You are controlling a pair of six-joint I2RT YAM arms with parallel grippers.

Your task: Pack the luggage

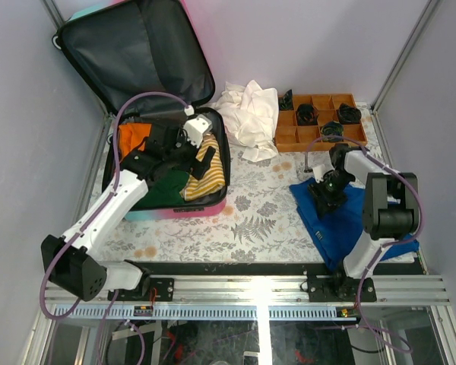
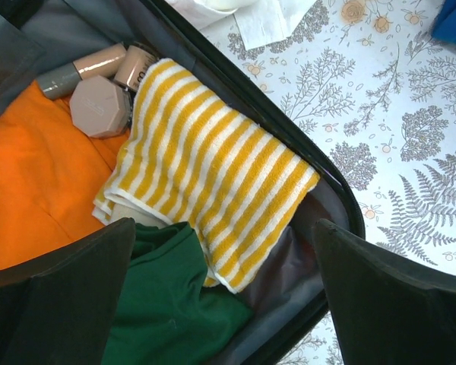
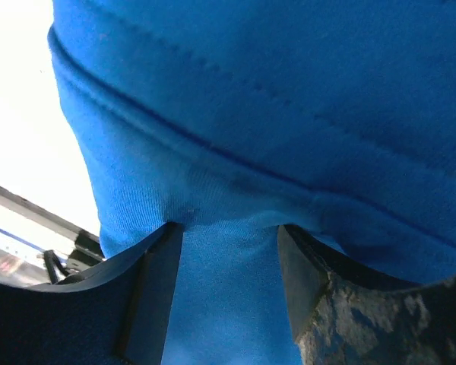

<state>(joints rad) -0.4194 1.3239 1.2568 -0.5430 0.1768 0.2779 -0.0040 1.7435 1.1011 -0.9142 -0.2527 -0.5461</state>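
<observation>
I will next move my left gripper past the luggage's rim and down onto the blue garment's luggage-side edge (image 1: pixel 308 221) (image 2: pixel 443 27), which lies to its right in the top view. The garment is still unpacked.
The luggage (image 1: pixel 184 211) lies open at the left, its dark-lined lid (image 1: pixel 137 53) leaning back. Inside are an orange garment (image 1: pixel 133 135), a green garment (image 1: pixel 163 190) and a yellow-striped towel (image 1: pixel 209 171). My left gripper (image 1: pixel 175 163) hovers open and empty over them. In the left wrist view, the left gripper (image 2: pixel 224 251) spans the towel (image 2: pixel 213 175) and the green garment (image 2: pixel 175 304), with pink cosmetic containers (image 2: pixel 99 106) at the suitcase's far end. My right gripper (image 1: pixel 324 192) is down on a blue garment (image 1: pixel 327 224) at the right, its jaws (image 3: pixel 228 258) pinching a fold of the blue fabric (image 3: pixel 289 114).
A crumpled white cloth (image 1: pixel 247 110) lies beyond the suitcase's right corner. An orange compartment tray (image 1: pixel 289 138) with dark small items stands at the back right. Floral tablecloth (image 1: pixel 251 213) lies between the suitcase and the blue garment. Frame posts stand at the back corners.
</observation>
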